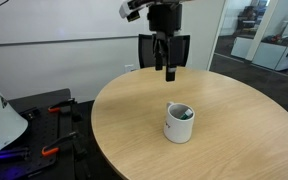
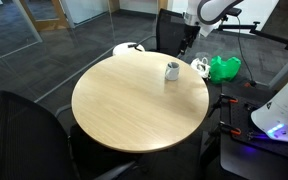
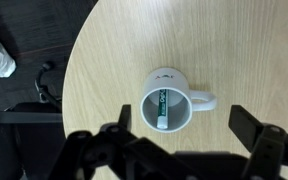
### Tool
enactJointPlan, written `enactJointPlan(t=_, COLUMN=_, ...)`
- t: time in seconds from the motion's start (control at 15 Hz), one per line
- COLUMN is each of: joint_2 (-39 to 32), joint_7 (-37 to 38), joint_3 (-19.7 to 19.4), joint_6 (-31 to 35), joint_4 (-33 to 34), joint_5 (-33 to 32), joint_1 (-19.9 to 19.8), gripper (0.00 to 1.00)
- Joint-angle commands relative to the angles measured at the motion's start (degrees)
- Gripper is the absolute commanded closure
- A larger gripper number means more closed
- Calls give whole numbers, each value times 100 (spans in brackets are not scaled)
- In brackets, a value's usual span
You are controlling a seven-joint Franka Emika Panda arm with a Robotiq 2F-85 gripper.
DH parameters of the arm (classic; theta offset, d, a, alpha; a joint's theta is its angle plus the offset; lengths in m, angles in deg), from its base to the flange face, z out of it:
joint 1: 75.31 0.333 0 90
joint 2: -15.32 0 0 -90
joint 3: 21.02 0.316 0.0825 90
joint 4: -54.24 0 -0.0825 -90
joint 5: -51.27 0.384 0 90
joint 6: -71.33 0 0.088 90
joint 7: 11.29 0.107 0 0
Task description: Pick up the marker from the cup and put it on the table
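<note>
The marker's light tip is nearest my open fingers. My gripper goes down and over to the cup's opening, onto that tip (image 1: 189, 112) (image 3: 162, 122), next.
The white cup (image 3: 168, 104) stands upright on the round tan table (image 3: 104, 70), handle to the right in the wrist view. The green marker (image 3: 161, 108) leans inside it, light tip toward the bottom of the picture. The cup also shows in both exterior views (image 1: 179, 123) (image 2: 172, 70). My gripper (image 3: 184, 125) is open and empty, well above the cup, with its two dark fingers either side of the mug in the wrist view. In an exterior view it hangs high over the table's far side (image 1: 169, 66).
A black office chair (image 1: 164, 50) stands behind the table. Another dark chair (image 2: 24, 125) is at the near side. A green bag (image 2: 222, 68) lies on the floor. Red-handled tools (image 1: 54, 110) lie on a dark stand beside the table.
</note>
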Motion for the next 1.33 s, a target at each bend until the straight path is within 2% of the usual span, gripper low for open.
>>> enactJointPlan(t=0.0, joint_2=8, joint_7=-2, joint_3=4, joint_6=-12, joint_4=10, joint_5=1, joint_1=3, gripper=0)
enactJointPlan(t=0.27, joint_2=9, joint_7=-2, joint_3=8, joint_6=-12, joint_4=16, joint_5=1, joint_1=4, gripper=0)
enactJointPlan(t=0.73, joint_2=-540, joint_7=-11, joint_3=35, joint_6=590, joint_4=120, joint_5=32, joint_1=34, gripper=0)
enactJointPlan(t=1.07, joint_2=-948, joint_7=-164, joint_3=9, joint_6=1141, joint_4=146, joint_5=328, joint_1=-32, gripper=0)
enactJointPlan(t=1.27, joint_2=-1186, joint_7=-224, joint_3=24, joint_6=1251, joint_4=258, joint_5=595, joint_1=-85, gripper=0)
